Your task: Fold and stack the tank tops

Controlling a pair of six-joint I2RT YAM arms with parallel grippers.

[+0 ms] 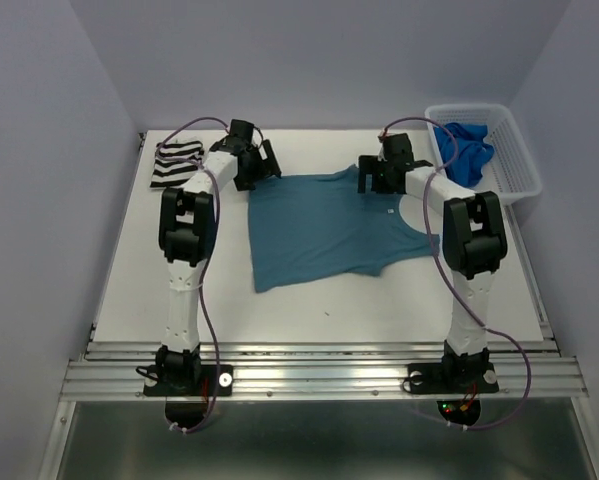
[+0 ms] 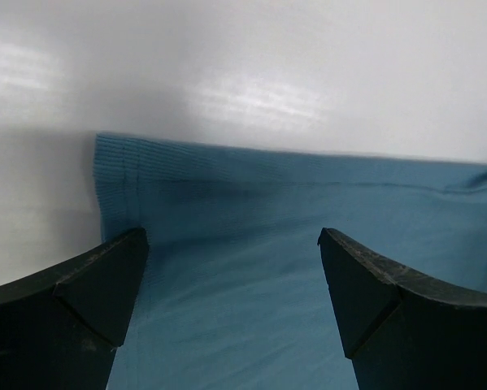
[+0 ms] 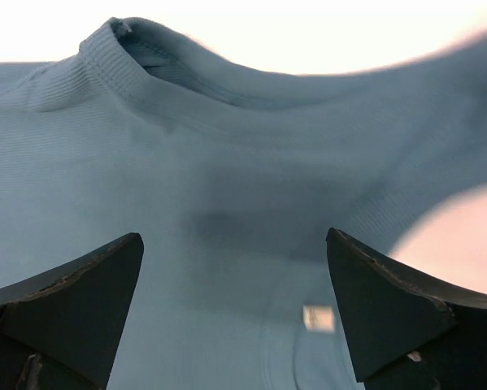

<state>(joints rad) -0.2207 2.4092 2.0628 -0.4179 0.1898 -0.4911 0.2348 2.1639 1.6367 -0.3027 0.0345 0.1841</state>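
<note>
Next, my left gripper will move back and down onto the teal tank top's near hem corner [image 1: 259, 287], which lies uncovered by either arm.
The teal tank top [image 1: 324, 230] lies spread flat mid-table. My left gripper [image 1: 262, 170] is open over its far left corner; the hem [image 2: 251, 175] runs across the left wrist view between the fingers [image 2: 105, 280]. My right gripper [image 1: 371, 177] is open over its far right part; the strap edge [image 3: 145, 69] and a small white label [image 3: 319, 318] show in the right wrist view. The striped tank top [image 1: 175, 163] lies folded at the far left. The royal blue tank top [image 1: 466, 147] is bunched in the basket.
The white lattice basket [image 1: 514, 165] stands at the far right corner of the table. Grey walls close the back and sides. A metal rail [image 1: 319, 375] runs along the near edge by the arm bases.
</note>
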